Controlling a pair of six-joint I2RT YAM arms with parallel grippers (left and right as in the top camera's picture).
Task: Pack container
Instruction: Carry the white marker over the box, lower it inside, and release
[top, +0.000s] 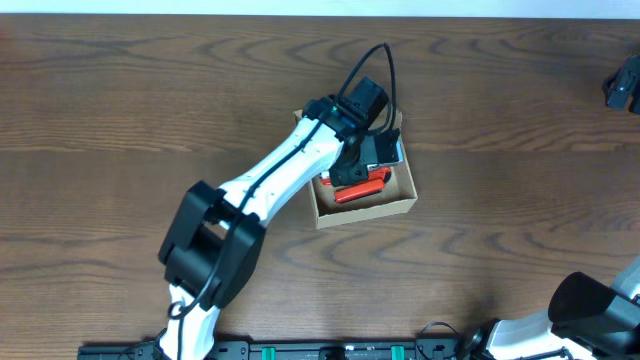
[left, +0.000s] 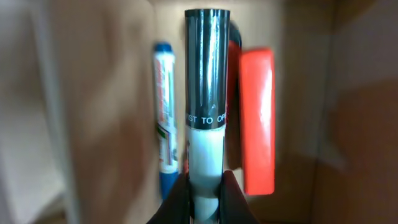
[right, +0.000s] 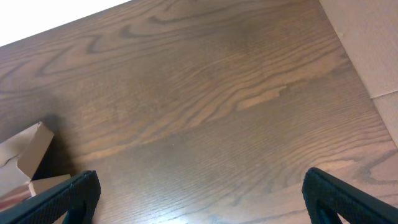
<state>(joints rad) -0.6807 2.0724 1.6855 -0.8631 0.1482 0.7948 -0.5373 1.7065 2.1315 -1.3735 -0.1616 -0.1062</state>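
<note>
My left gripper moves down next toward the part of the box's bottom beside the blue-capped marker, which lies below it, and releases the held marker.
The container (top: 366, 211), a small tan cardboard box, stands open at the table's middle. My left gripper (left: 205, 186) is shut on a marker (left: 207, 68) with a black cap and white barrel, held just over the box's inside. In the overhead view the left gripper (top: 356, 160) reaches down into the box. Inside lie a blue-capped marker (left: 165, 118) and a red flat object (left: 257, 118), which also shows in the overhead view (top: 360, 190). My right gripper (right: 202, 193) is open and empty above bare table. A corner of the box (right: 25, 155) shows at its left.
The brown wooden table (top: 150, 90) spreads all around the box. The box's flap (top: 398, 128) stands behind the left wrist. A black part of the right arm (top: 623, 85) sits at the far right edge. The right arm's base (top: 590, 305) is at the bottom right.
</note>
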